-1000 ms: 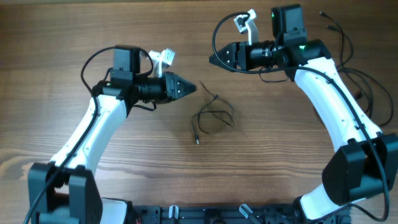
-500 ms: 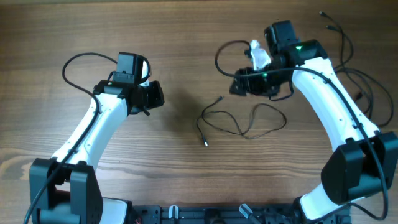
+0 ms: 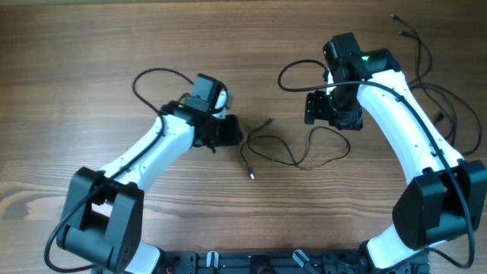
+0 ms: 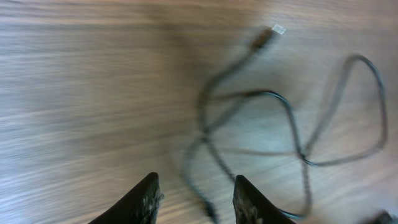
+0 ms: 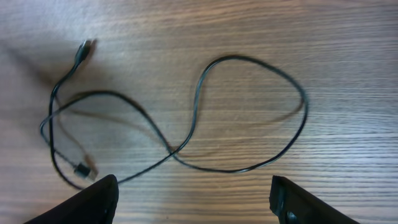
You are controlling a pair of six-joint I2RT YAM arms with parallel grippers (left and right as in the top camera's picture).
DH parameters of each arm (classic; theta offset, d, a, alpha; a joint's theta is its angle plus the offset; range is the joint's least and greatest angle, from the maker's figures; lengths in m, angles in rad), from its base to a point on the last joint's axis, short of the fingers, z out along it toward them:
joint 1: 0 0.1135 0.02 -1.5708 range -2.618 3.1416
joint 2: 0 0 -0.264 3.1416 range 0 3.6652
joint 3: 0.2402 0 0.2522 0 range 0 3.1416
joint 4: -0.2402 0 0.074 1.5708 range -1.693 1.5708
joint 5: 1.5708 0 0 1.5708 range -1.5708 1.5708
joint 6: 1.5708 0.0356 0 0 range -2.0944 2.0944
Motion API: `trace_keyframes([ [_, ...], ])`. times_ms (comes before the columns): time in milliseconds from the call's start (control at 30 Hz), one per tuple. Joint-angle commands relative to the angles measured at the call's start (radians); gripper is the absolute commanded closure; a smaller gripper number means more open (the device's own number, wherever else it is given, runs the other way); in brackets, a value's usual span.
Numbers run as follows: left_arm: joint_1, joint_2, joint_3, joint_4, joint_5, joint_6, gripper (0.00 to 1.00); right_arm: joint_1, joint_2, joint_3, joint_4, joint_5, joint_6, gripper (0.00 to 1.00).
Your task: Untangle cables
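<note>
My right gripper is open and will next come down onto the near part of the cable's wide loop [image 3: 335, 159] [image 5: 277, 155] and close, because the cable is single there, clear of the crossing.
One thin black cable [image 3: 298, 164] lies loose on the wooden table between the arms, in a wide loop with crossing strands. One plug end [image 3: 267, 120] points up-right and another [image 3: 251, 175] lies at the front. My left gripper [image 3: 230, 131] hovers just left of it, open and holding nothing. In the left wrist view the blurred cable [image 4: 291, 117] runs on the table past the left gripper [image 4: 196, 190]. My right gripper [image 3: 319, 108] hangs above the loop's right side. In the right wrist view the cable [image 5: 194, 106] lies beyond the wide-open, empty right gripper [image 5: 194, 196].
More thin black cords [image 3: 417, 46] trail along the table's far right, one with a small plug [image 3: 396, 17] at the back. The left arm's own thick wire [image 3: 156, 76] arcs behind its wrist. Bare wood lies to the left and front.
The left arm has swung right to the cable's edge and its jaws have parted. The small tangle has spread into a wide loose loop. The right gripper moved right and opened a little more.
</note>
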Motion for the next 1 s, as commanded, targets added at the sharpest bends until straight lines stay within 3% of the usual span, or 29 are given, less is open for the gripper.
trace_keyframes([
  [0,-0.054,0.009,0.001,0.005,0.066,-0.198,0.54,-0.003,0.018,-0.002,0.008,0.053,0.056,0.20],
  [100,-0.082,0.012,0.001,0.006,0.065,-0.395,0.41,-0.005,0.018,-0.002,0.005,0.053,0.055,0.20],
  [267,-0.126,0.015,0.001,0.008,0.065,-0.607,0.44,-0.007,0.018,-0.002,-0.005,0.045,0.053,0.19],
  [400,-0.171,0.041,0.001,0.043,0.046,-0.670,0.46,-0.023,0.018,-0.002,-0.005,0.034,0.051,0.19],
  [533,-0.212,0.097,0.001,0.071,0.047,-0.713,0.56,-0.034,0.018,-0.002,-0.011,0.034,0.027,0.19],
  [567,-0.215,0.102,0.001,0.081,0.040,-0.712,0.65,-0.034,0.018,-0.002,-0.012,0.035,0.025,0.19],
  [633,-0.209,0.102,0.001,0.109,0.024,-0.711,0.94,-0.034,0.018,-0.002,-0.013,0.035,0.026,0.19],
  [967,0.033,-0.050,0.061,0.241,0.138,-0.607,0.96,-0.034,0.018,-0.002,-0.034,0.010,-0.001,0.11],
])
